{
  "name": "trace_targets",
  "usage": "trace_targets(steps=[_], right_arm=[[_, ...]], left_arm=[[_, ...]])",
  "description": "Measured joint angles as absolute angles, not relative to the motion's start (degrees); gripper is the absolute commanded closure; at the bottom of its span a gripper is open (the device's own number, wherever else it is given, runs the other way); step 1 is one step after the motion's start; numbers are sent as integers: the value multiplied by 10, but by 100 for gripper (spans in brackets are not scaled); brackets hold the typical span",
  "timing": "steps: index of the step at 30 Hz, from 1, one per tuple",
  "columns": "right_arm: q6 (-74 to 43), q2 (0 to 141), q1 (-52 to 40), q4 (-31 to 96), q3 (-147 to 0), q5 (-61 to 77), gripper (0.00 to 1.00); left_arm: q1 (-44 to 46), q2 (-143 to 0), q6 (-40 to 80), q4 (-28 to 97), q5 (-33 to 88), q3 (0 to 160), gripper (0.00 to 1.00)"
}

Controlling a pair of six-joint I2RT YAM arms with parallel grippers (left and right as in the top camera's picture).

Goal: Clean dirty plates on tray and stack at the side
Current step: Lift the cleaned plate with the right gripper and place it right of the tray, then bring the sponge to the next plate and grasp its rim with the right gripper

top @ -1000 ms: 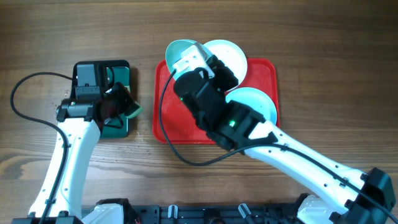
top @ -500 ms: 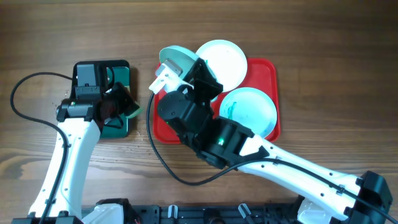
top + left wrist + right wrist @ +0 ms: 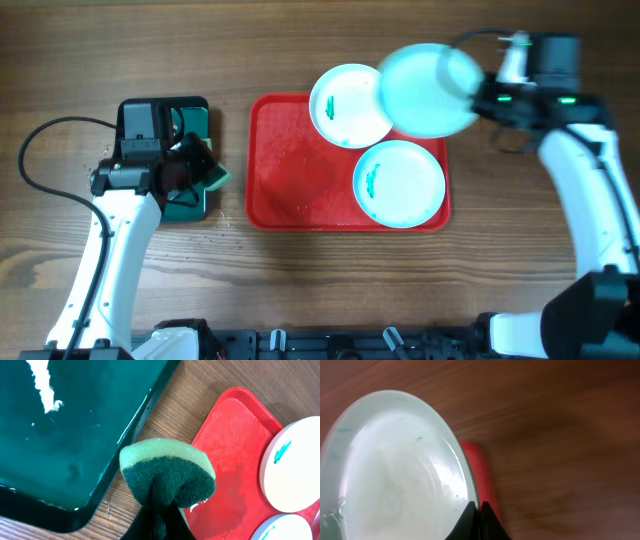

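The table beside the red tray (image 3: 290, 180) is bare. I will next move the pale turquoise plate to the right in the overhead view and down onto it with my right gripper.
The red tray (image 3: 290, 180) lies mid-table. On it sit a white plate (image 3: 345, 105) at the back and a pale turquoise plate (image 3: 400, 182) at the front right, each with a green smear. My right gripper (image 3: 478, 92) is shut on the rim of another pale turquoise plate (image 3: 428, 88), held above the tray's back right corner; the right wrist view shows the fingers (image 3: 476, 510) pinching that plate (image 3: 395, 470). My left gripper (image 3: 160, 520) is shut on a green sponge (image 3: 167, 472), held between the green tray and the red tray (image 3: 225, 445).
A smaller dark green black-rimmed tray (image 3: 190, 115) stands at the left, seen close in the left wrist view (image 3: 65, 425) with a white streak on it. Bare wooden table lies right of the red tray.
My right arm has swung from over the tray's left side to the far right, carrying the turquoise plate above the tray's back right corner. The left arm has not moved.
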State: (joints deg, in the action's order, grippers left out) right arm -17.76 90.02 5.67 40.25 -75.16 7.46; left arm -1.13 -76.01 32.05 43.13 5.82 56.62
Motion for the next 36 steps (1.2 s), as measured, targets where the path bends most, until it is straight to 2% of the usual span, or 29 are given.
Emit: trace_targets(steps=[3,9,14,20,22,24,25,27,29,34,35,36], right_arm=[[-185,936,152,409,-752,66,96],[-189,1045,208,402,-752,11,96],[-181,1101,212,396,-752,3,57],[-180,1070,208,387,-752,16,55],[-180,1038,194,369,-752,38,51],[-175,1000,156,336,-752,85,38],[-164,993,133,316,-752,102,37],[-150,990,67,275,-752,131,30],[-134,996,-1,238,-752,138,15],[-119,1086,-119,164,-752,63,15],[-119,1107,-124,162,-752,55,18],[-123,1128,-126,155,-752,44,25]], left_arm=[[-9,-760,321,431,60,566,96],[-8,-760,321,430,59,566,96],[-8,-760,321,424,60,566,96],[-7,-760,320,419,63,566,96],[-3,-760,320,411,67,566,96],[11,-760,320,402,70,566,96],[23,-760,320,394,72,566,96],[53,-760,318,381,74,566,96],[84,-761,316,374,74,566,96],[122,-781,311,373,74,566,96],[124,-797,311,373,74,566,96],[124,-804,311,373,74,566,96]])
